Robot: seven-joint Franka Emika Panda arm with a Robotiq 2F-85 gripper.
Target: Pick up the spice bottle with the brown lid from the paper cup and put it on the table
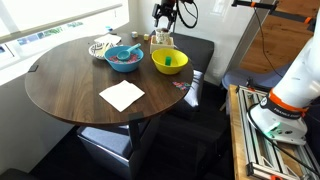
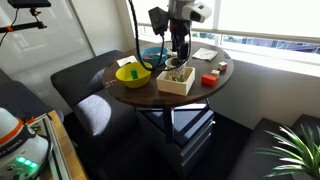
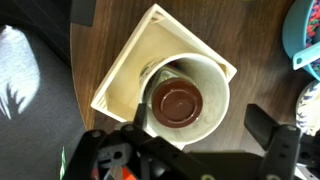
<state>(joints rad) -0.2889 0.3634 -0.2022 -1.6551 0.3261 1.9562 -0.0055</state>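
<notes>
I need to move my gripper a little toward the yellow bowl's side of the cup next, because the brown lid (image 3: 177, 102) is off the line between my fingers.
In the wrist view the spice bottle's brown lid (image 3: 178, 102) shows from above inside the pale paper cup (image 3: 214, 88). The cup stands in a pale, open square box (image 3: 135, 60) on the dark round table (image 3: 245, 40). My gripper (image 3: 200, 130) is open and empty, directly above the cup, with one finger at the cup's left edge and the other well to its right. In both exterior views the gripper (image 1: 163, 22) (image 2: 178, 45) hangs over the cup (image 1: 162, 40) at the table's edge. The bottle's body is hidden inside the cup.
A yellow bowl (image 1: 169, 62) (image 2: 132, 74) stands close beside the box (image 2: 176, 80). A blue bowl (image 1: 124, 57) (image 3: 305, 35), a white napkin (image 1: 122, 95) and a small red thing (image 2: 209, 79) lie on the table (image 1: 70, 85). Black seats surround it.
</notes>
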